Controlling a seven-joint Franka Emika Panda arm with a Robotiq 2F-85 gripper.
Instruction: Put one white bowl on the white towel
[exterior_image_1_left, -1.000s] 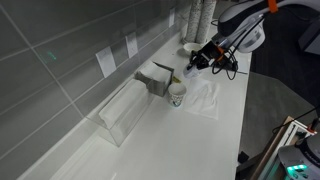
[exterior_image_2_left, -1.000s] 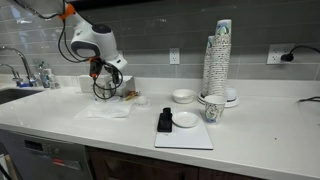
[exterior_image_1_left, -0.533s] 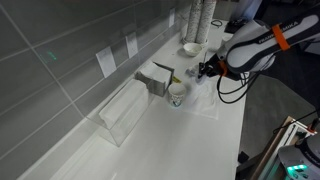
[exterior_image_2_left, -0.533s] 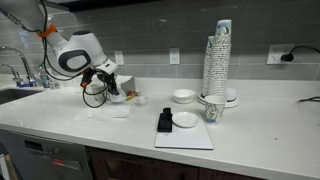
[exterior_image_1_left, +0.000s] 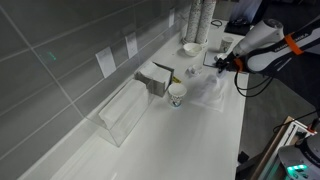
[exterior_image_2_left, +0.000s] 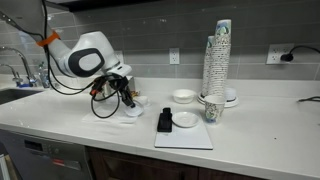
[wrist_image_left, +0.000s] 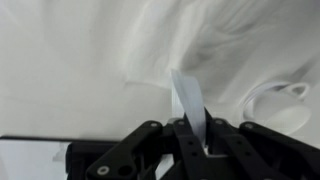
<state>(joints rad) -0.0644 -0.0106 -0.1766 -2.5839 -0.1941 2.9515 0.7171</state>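
Note:
The crumpled white towel is just below my gripper. My gripper should turn and bring the thin white edge down onto the towel to let go of it.
My gripper (wrist_image_left: 190, 140) is shut on a thin white edge that looks like the wall of a white bowl (wrist_image_left: 185, 100), seen edge-on in the wrist view. It hangs just over the crumpled white towel (wrist_image_left: 90, 50). In both exterior views the gripper (exterior_image_1_left: 218, 65) (exterior_image_2_left: 126, 96) is low over the towel (exterior_image_1_left: 205, 95) (exterior_image_2_left: 108, 112), and the held bowl is in sight at the fingertips. Two more white dishes stand apart: one (exterior_image_2_left: 183, 96) near the wall, also in an exterior view (exterior_image_1_left: 190, 48), and one (exterior_image_2_left: 185, 120) on a white board.
A paper cup (exterior_image_1_left: 177, 94) stands at the towel's edge. A clear plastic bin (exterior_image_1_left: 122, 112) lies along the tiled wall. A tall stack of cups (exterior_image_2_left: 218, 55) stands by the dishes, and a black object (exterior_image_2_left: 165, 121) lies on the white board (exterior_image_2_left: 185, 138).
The arm has swung away from the wall and the cup towards the counter's front, over the towel. The gripper stays shut on the white piece.

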